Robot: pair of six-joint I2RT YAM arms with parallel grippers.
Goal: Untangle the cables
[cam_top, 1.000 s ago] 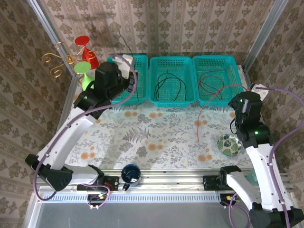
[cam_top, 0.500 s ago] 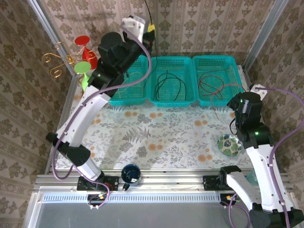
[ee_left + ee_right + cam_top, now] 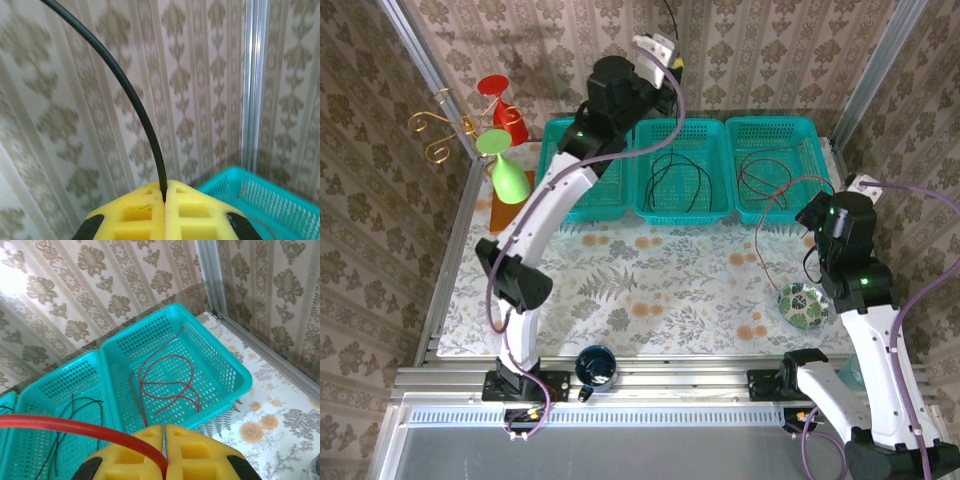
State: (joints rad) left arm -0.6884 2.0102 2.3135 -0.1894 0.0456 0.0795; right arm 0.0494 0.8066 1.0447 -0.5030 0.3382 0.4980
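I will next lower my left gripper into the middle teal basket (image 3: 682, 214) below, where another black cable already lies, and let go of its black cable.
My left gripper (image 3: 675, 62) is raised high against the back wall, above the middle teal basket (image 3: 682, 214). Its yellow pads (image 3: 140, 215) are shut on a black cable (image 3: 135, 100) that curves up out of the frame (image 3: 669, 12). Another black cable (image 3: 675, 170) lies in the middle basket. My right gripper (image 3: 825, 195) hovers in front of the right basket (image 3: 780, 216), shut on a red cable (image 3: 75, 427). That cable arcs left and hangs down to the tablecloth (image 3: 757, 240). More red cable (image 3: 170, 380) lies coiled in the right basket.
The left teal basket (image 3: 582, 214) stands beside the other two at the back. A green cup (image 3: 505, 170), a red cup (image 3: 500, 100) and a gold wire stand (image 3: 440, 125) sit far left. A dark mug (image 3: 595, 365) is near the front edge, a patterned bowl (image 3: 804, 303) at right.
My left arm has swung up and to the right, from over the left basket to high above the middle one, carrying the black cable. The right arm has barely moved; the red cable's hanging loop has shifted.
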